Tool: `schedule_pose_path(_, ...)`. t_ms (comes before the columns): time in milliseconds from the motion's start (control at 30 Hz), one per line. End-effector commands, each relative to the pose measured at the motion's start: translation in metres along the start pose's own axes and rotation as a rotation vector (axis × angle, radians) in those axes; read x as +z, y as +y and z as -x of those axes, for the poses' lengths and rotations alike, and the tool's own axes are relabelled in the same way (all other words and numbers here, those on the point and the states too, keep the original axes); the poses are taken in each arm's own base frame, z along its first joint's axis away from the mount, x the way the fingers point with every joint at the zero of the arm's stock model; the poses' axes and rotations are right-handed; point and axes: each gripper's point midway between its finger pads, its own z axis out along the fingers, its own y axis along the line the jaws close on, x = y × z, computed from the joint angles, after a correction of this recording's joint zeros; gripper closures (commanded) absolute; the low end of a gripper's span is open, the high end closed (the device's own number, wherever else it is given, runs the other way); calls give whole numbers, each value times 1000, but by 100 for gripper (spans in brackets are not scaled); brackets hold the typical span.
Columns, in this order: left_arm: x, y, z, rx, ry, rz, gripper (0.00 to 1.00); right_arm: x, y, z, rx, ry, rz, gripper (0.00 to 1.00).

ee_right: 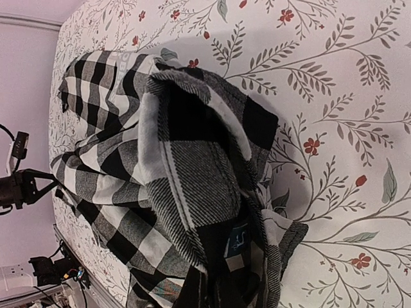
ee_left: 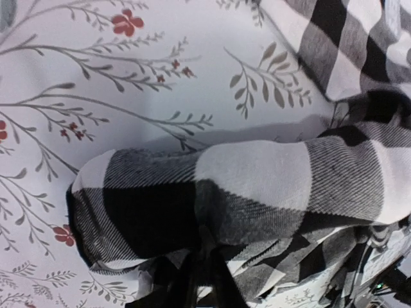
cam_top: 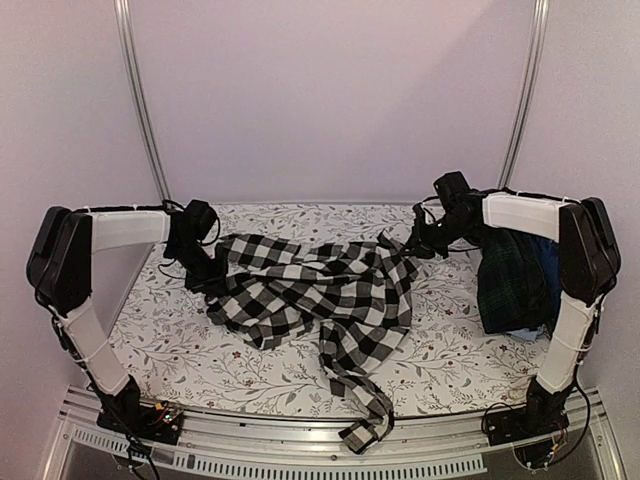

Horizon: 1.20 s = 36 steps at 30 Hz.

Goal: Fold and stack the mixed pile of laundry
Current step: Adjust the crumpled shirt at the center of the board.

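Observation:
The checked cloth is rumpled, so I will next move my right gripper a little toward the plaid heap, then back low over the table to let go of the shirt's edge [cam_top: 406, 254] [ee_right: 217, 274].
The black-and-white checked shirt [cam_top: 320, 295] lies stretched across the middle of the table between both grippers, and one sleeve trails over the front edge. My left gripper [cam_top: 205, 268] is shut on the shirt's left end; in the left wrist view a fold of the shirt [ee_left: 257, 186] is bunched into the closed gripper [ee_left: 204, 282]. My right gripper [cam_top: 420, 240] is shut on the shirt's right end, where the cloth [ee_right: 192, 167] covers most of the gripper [ee_right: 234, 289] and a small blue label shows. A dark green-navy plaid garment [cam_top: 512, 280] is heaped at the right, with a light blue piece [cam_top: 525, 335] under it.
The floral table covering [cam_top: 250, 370] spans the whole table. A metal rail [cam_top: 300, 455] runs along the front edge between the arm bases. Two slanted metal poles [cam_top: 145, 110] rise at the back. The right arm's link passes over the plaid heap.

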Motion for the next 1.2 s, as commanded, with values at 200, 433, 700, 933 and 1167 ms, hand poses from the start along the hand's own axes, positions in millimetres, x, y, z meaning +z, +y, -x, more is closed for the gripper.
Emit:
schedule_pose_path(200, -100, -14, 85, 124, -287, -117, 100, -16, -2, 1, -7, -23, -21, 100)
schedule_pose_path(433, -177, -147, -6, 613, -364, -400, 100, -30, -16, 14, 18, -79, -72, 100)
schedule_pose_path(700, -127, -132, -183, 662, 167, -384, 100, -41, -29, 18, 40, -72, -80, 100)
schedule_pose_path(933, -80, -53, -238, 465, 444, -151, 100, -37, -39, -24, 51, 27, -110, 100)
schedule_pose_path(1167, -91, -77, -149, 259, 158, -283, 62, -29, -28, -106, -21, 195, -165, 100)
